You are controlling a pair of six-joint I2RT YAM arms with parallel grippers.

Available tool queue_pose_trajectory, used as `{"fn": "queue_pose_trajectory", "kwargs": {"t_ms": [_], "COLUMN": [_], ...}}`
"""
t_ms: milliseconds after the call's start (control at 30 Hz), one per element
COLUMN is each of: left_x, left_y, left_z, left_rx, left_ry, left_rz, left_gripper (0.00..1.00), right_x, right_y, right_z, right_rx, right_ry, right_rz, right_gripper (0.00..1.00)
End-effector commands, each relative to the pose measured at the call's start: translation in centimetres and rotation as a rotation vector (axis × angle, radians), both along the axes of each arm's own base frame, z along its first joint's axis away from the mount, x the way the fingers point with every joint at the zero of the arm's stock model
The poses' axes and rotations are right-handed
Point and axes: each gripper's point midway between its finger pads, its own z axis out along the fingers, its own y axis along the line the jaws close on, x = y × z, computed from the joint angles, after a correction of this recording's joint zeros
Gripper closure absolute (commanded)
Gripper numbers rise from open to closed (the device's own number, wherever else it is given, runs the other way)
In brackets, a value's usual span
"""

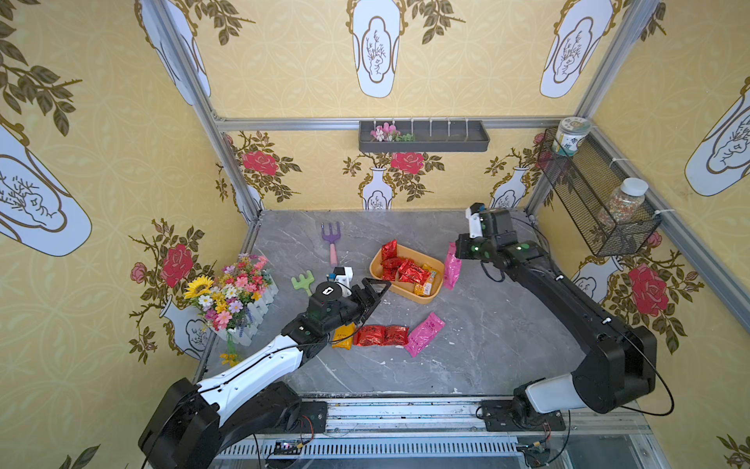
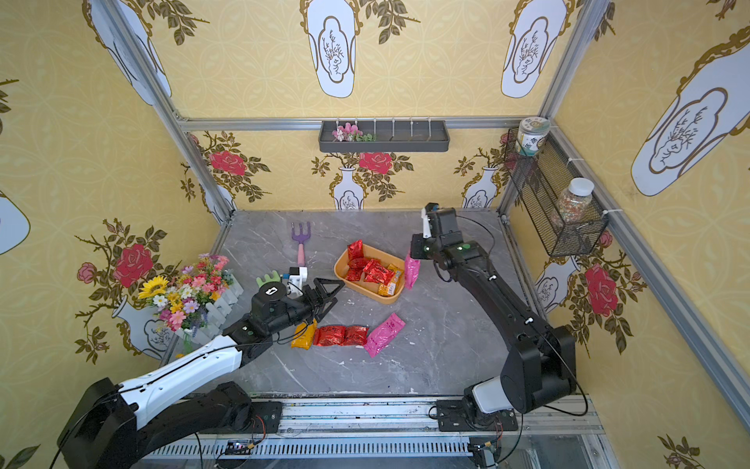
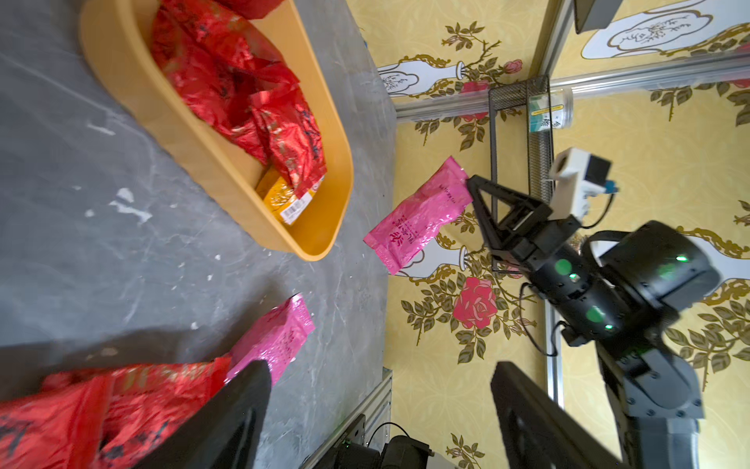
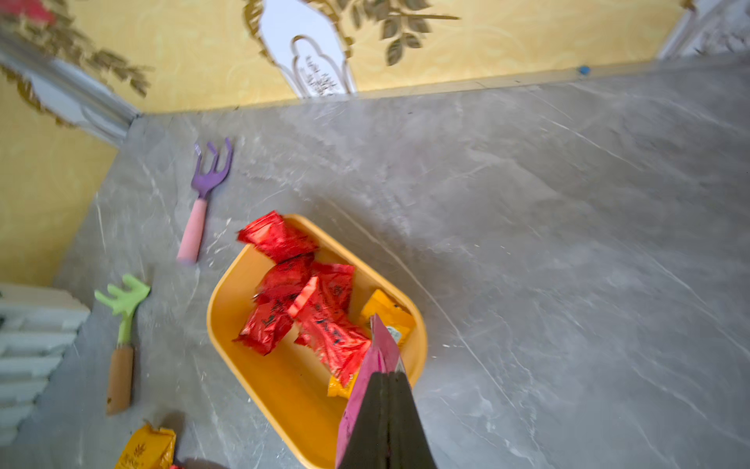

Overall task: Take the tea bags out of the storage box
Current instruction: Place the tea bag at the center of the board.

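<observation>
Next, the right gripper moves back and down and releases its bag, as the bare tabletop (image 1: pixel 466 323) beside the row's pink tea bag lies below and back of it.
The storage box (image 1: pixel 422 299) is an orange-yellow tub at mid-table; it also shows in the other top view (image 2: pixel 367 295). Several red tea bags (image 1: pixel 410 271) and orange ones (image 1: pixel 426 285) lie inside it. My right gripper (image 1: pixel 457 252) is shut on the top of a pink tea bag (image 1: pixel 451 268), which hangs just off the box's right end, as the right wrist view shows (image 4: pixel 365 385). My left gripper (image 1: pixel 378 294) stands open and empty by the box's near-left corner. An orange tea bag (image 1: pixel 343 336), two red ones (image 1: pixel 381 335) and a pink one (image 1: pixel 424 333) lie in a row on the table.
A purple toy fork (image 1: pixel 332 239) and a green toy rake (image 1: pixel 302 282) lie left of the box. A flower bouquet in a white fence pot (image 1: pixel 235 296) stands at the left edge. A grey wall tray (image 1: pixel 422 138) and a mesh basket (image 1: pixel 596 203) hang on the walls.
</observation>
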Motion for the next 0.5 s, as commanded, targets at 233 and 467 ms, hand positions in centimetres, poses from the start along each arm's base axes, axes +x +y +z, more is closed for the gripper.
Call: {"fn": "queue_pose_trajectory", "kwargs": {"t_ms": [233,467], "left_x": [2.0,2.3], "left_y": [-5.6,-6.2], "left_z": [3.8,2.4], "left_rx": [-0.148,-0.184], "left_ry": [-0.079,-0.037], "left_rz": [-0.191,-0.206], "left_gripper": [0.07,0.08], "right_x": [-0.1,-1.1], "right_y": [-7.6,-7.7], "right_z": [-1.3,-5.5], "right_rx": [0.303,0.398], "right_ry": [0.015,0.072], "right_rz": [-0.28,-0.307], "right_gripper": [1.0,1.0]}}
